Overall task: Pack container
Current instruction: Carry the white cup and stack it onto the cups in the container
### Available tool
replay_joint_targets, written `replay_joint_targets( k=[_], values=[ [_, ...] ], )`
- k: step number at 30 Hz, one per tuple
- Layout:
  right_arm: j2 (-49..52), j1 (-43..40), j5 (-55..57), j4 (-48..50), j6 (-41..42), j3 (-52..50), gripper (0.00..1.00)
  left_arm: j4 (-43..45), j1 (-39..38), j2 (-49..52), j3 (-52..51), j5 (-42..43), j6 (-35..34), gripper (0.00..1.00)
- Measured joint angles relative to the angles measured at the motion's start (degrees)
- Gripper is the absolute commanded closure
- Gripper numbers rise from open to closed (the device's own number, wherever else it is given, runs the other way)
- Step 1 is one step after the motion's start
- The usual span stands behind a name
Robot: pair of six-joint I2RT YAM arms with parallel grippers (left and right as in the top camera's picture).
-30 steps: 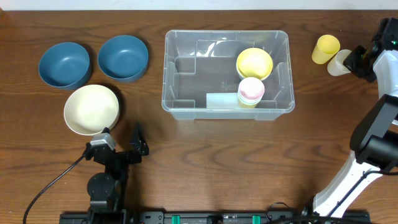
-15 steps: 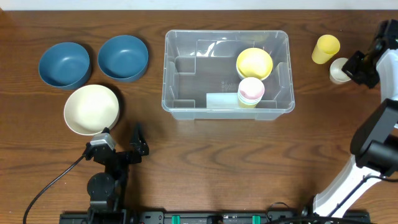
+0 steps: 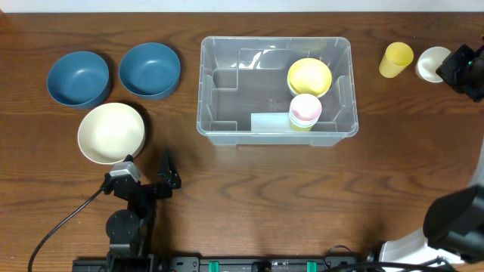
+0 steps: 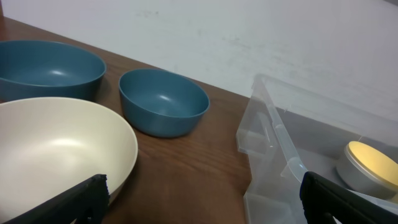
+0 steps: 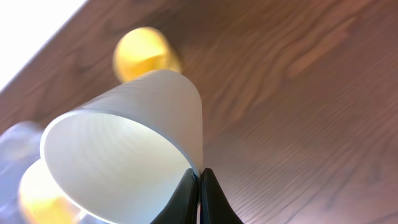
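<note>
My right gripper is to lift the white cup [image 3: 432, 63] over the container's side next and lower it into the pink-and-white cup's opening [image 3: 306, 107], because that opening faces up.
The clear container [image 3: 227, 75] stands at the table's middle back and holds a yellow bowl [image 3: 309, 76], a pink-and-white cup [image 3: 305, 110] and a pale flat piece [image 3: 268, 122]. Its near corner shows in the left wrist view [image 4: 273, 143]. My right gripper [image 3: 454, 66] at the far right is shut on the rim of a white cup [image 3: 432, 63], held lifted; the right wrist view shows the cup [image 5: 124, 137] pinched between the fingers [image 5: 199, 180]. A yellow cup [image 3: 396, 59] stands beside it. My left gripper [image 4: 199, 199] is open and empty near the front left.
Two blue bowls [image 3: 78, 78] [image 3: 150, 69] and a cream bowl [image 3: 111, 132] sit at the left of the container. In the left wrist view the cream bowl [image 4: 56, 149] lies just left of the fingers. The left arm base [image 3: 132, 200] stands at the front.
My right gripper has lifted the white cup from beside the yellow cup and swung it up and to the right. The left arm has not moved.
</note>
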Motion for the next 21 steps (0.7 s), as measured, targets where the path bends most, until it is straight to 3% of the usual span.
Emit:
replay_joint_targets(
  k=[6, 11, 21],
  values=[
    [-7.0, 4.4, -8.0, -5.7, -2.3, 0.0, 0.99, 0.0, 0.0, 0.0, 0.0, 0.0, 0.0, 0.02],
    [-12.0, 14.3, -11.6, -10.9, -5.0, 0.0, 0.99, 0.0, 0.0, 0.0, 0.0, 0.0, 0.0, 0.02],
    [-11.6, 31.0, -7.2, -12.7, -5.9, 0.0, 0.99, 0.0, 0.0, 0.0, 0.0, 0.0, 0.0, 0.02]
  ],
)
